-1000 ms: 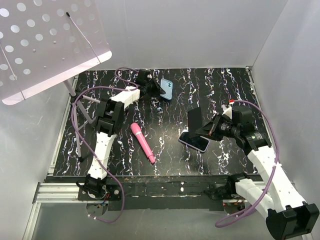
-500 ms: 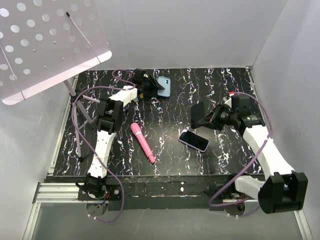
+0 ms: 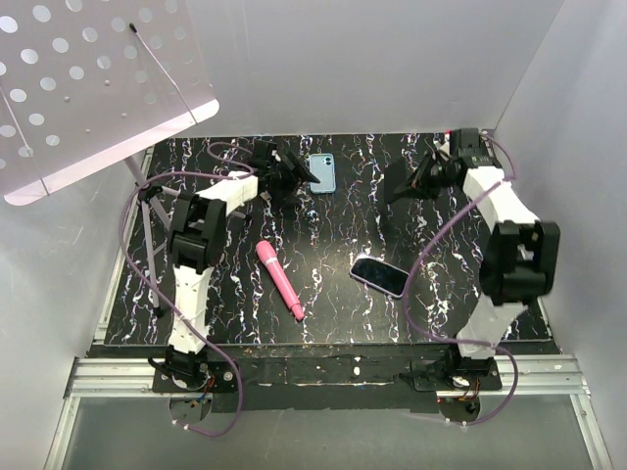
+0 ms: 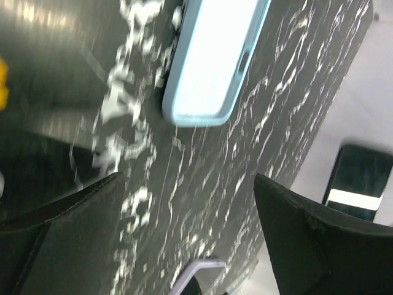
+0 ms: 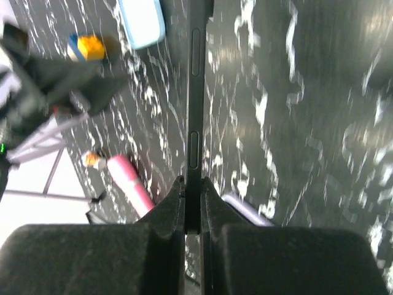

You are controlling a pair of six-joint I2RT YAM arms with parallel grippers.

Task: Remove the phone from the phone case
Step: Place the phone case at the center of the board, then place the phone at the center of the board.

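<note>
I will next lower the black phone with my right gripper, slightly outward, onto the empty table [image 3: 392, 190] [image 5: 261, 67] beside the case, because the phone and the case are already apart.
The light blue phone case [image 3: 321, 172] lies flat at the back of the table, its pale inside facing up in the left wrist view [image 4: 212, 61]. My left gripper [image 3: 292, 177] sits just left of it, open [image 4: 187, 184], with only bare table between its fingers. My right gripper [image 3: 425, 180] is at the back right, above the table. In the right wrist view it is shut [image 5: 193, 184] on the black phone [image 5: 195, 92], which shows edge-on with its side buttons visible. Phone and case are well apart.
A dark device with a lavender rim [image 3: 379, 275] lies right of centre. A pink pen-shaped object [image 3: 279, 281] lies diagonally left of centre. A perforated white panel on a stand [image 3: 88, 88] overhangs the back left. White walls enclose the table.
My left gripper opened and let go of the blue case, which now lies flat. My right arm swung the phone from mid-table to the back right.
</note>
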